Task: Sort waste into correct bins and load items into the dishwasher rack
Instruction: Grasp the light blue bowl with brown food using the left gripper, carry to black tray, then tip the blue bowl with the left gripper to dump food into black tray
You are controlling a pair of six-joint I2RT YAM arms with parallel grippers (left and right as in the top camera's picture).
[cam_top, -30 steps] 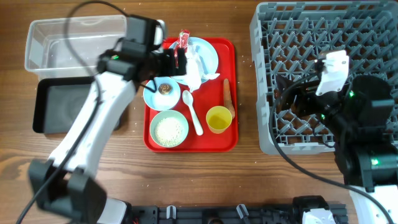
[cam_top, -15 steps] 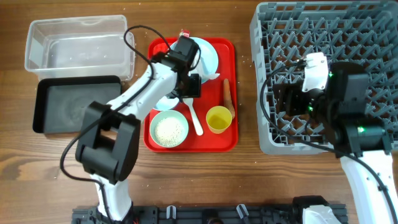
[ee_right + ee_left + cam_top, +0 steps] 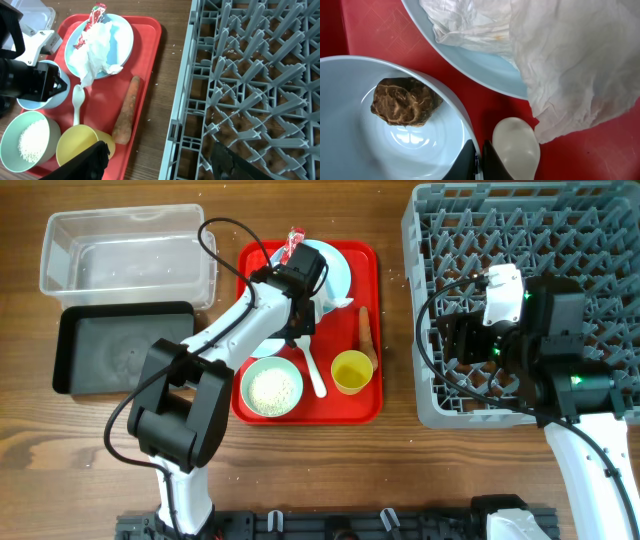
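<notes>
Next I will raise the bowl in my left gripper, tip it over the black tray and return it to the red tray (image 3: 370, 405), then release it, as it holds food.
My left gripper (image 3: 479, 162) is shut on the rim of a pale blue bowl (image 3: 365, 150) that holds a small brown food lump (image 3: 405, 101). The bowl sits on the red tray (image 3: 370, 405), next to the white spoon (image 3: 516, 147). A crumpled white napkin (image 3: 560, 60) lies on the pale blue plate (image 3: 338, 268), with the red wrapper (image 3: 293, 242) at its far edge. A bowl of rice (image 3: 271, 388), the yellow cup (image 3: 351, 371) and the orange stick (image 3: 367, 335) are also on the tray. My right gripper (image 3: 160, 165) hangs open over the left edge of the grey dishwasher rack (image 3: 530, 240), holding nothing.
The clear tub (image 3: 60, 280) stands at the back left, with the black tray (image 3: 70, 365) just in front of it. A few crumbs lie on the wood between the red tray and the rack.
My left gripper has closed on the bowl's rim after coming down over the red tray. The right gripper has narrowed a little and its arm has shifted slightly left.
</notes>
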